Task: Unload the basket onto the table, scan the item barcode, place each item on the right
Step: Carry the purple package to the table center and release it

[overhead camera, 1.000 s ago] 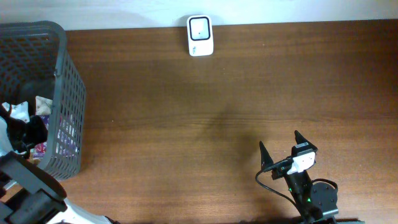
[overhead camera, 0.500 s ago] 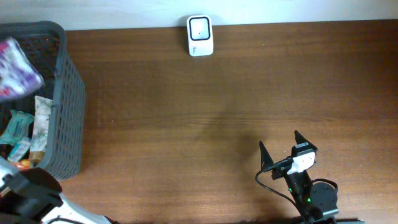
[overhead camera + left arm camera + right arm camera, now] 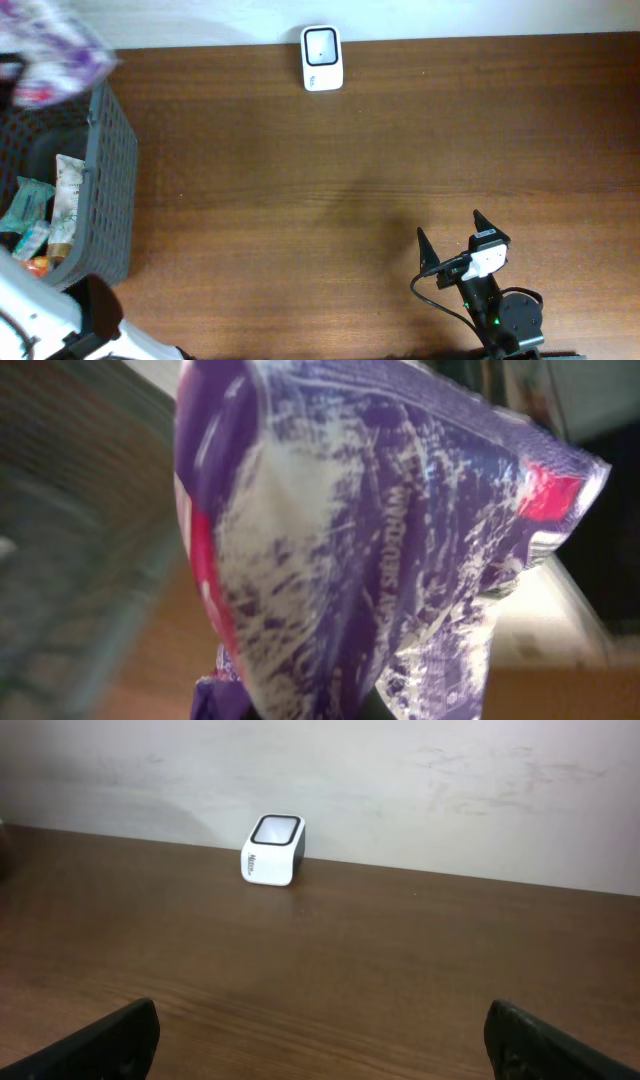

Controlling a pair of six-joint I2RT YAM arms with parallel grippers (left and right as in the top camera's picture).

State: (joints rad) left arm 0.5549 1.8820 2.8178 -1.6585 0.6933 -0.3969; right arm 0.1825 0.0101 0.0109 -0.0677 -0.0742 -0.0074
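Observation:
The empty tabletop before the scanner is below my left gripper, to its right in the overhead view. I will carry the packet there, lower it and release it.
The item is a crinkled purple and white packet with a red patch (image 3: 380, 530). It fills the left wrist view, and my left gripper (image 3: 325, 708) is shut on its lower end, the fingers almost hidden by the foil. From overhead the packet (image 3: 55, 45) is a blur in the air above the basket's far corner. No barcode shows on the packet. The white scanner (image 3: 321, 57) with a dark window stands at the table's far edge by the wall, also in the right wrist view (image 3: 272, 849). My right gripper (image 3: 449, 226) rests open near the front edge, holding nothing.
A dark mesh basket (image 3: 110, 170) stands at the left end of the table with several other packets (image 3: 62, 205) inside. Brown wooden tabletop (image 3: 330, 190) stretches between basket, scanner and right arm. A white wall runs behind the scanner.
My left gripper shut inside the basket and rose with the purple packet, carrying it toward the far side and a little right. The right arm has not moved.

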